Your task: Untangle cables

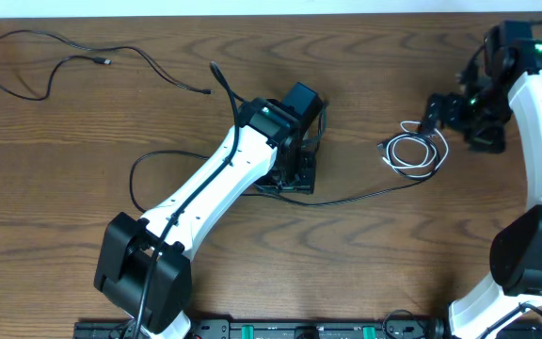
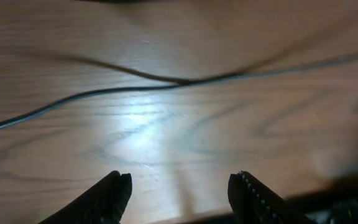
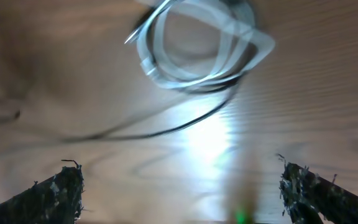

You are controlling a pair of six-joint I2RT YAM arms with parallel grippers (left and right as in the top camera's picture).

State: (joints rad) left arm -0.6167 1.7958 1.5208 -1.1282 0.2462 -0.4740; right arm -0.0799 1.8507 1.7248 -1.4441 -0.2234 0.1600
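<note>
The robot's right gripper will move down and back past the white coil onto the black cable's free part [image 1: 396, 189] [image 3: 178, 128], where the long black cable leaves the coil.
A long black cable [image 1: 346, 200] runs from a loop [image 1: 137, 179] at the left, under my left arm, to a coiled white cable [image 1: 414, 155] right of centre. My left gripper [image 1: 294, 179] points down over this black cable. In the left wrist view the black cable [image 2: 135, 87] crosses the wood ahead of the open left gripper [image 2: 179, 186], which holds nothing. My right gripper [image 1: 433, 111] hovers just beyond the white coil. From the right wrist, the white cable [image 3: 197, 50] and a black strand [image 3: 166, 130] lie ahead of the wide-open right gripper [image 3: 182, 186].
One more thin black cable lies at the far left: looped [image 1: 26, 71], ending in a plug [image 1: 205, 91]. The wooden table [image 1: 64, 226] ends at a white edge along the back. Both arm bases stand at the front edge.
</note>
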